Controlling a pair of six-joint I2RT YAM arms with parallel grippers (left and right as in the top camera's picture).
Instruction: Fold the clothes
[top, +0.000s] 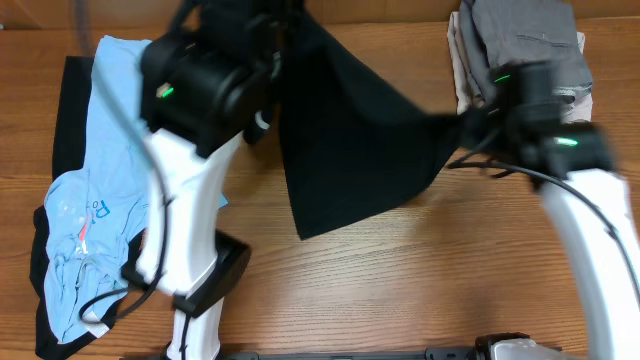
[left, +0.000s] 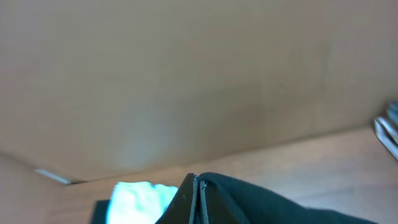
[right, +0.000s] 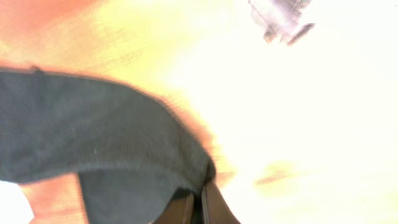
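Note:
My left gripper should move down to the bare wood beside the blue shirt and let go of the black garment's corner, because the garment still hangs in the air from my two grippers and needs to be laid out on the table.
A black garment hangs stretched between my two grippers above the middle of the table, its lower edge draping onto the wood. My left gripper is shut on its left top corner; in the left wrist view the shut jaws pinch black cloth. My right gripper is shut on its right corner; in the right wrist view the jaws clamp the dark cloth. A light blue shirt lies crumpled at the left on another black garment.
A stack of folded grey and beige clothes sits at the back right, also blurred in the right wrist view. The blue shirt shows in the left wrist view. The left arm's base stands at the front left of the wooden table.

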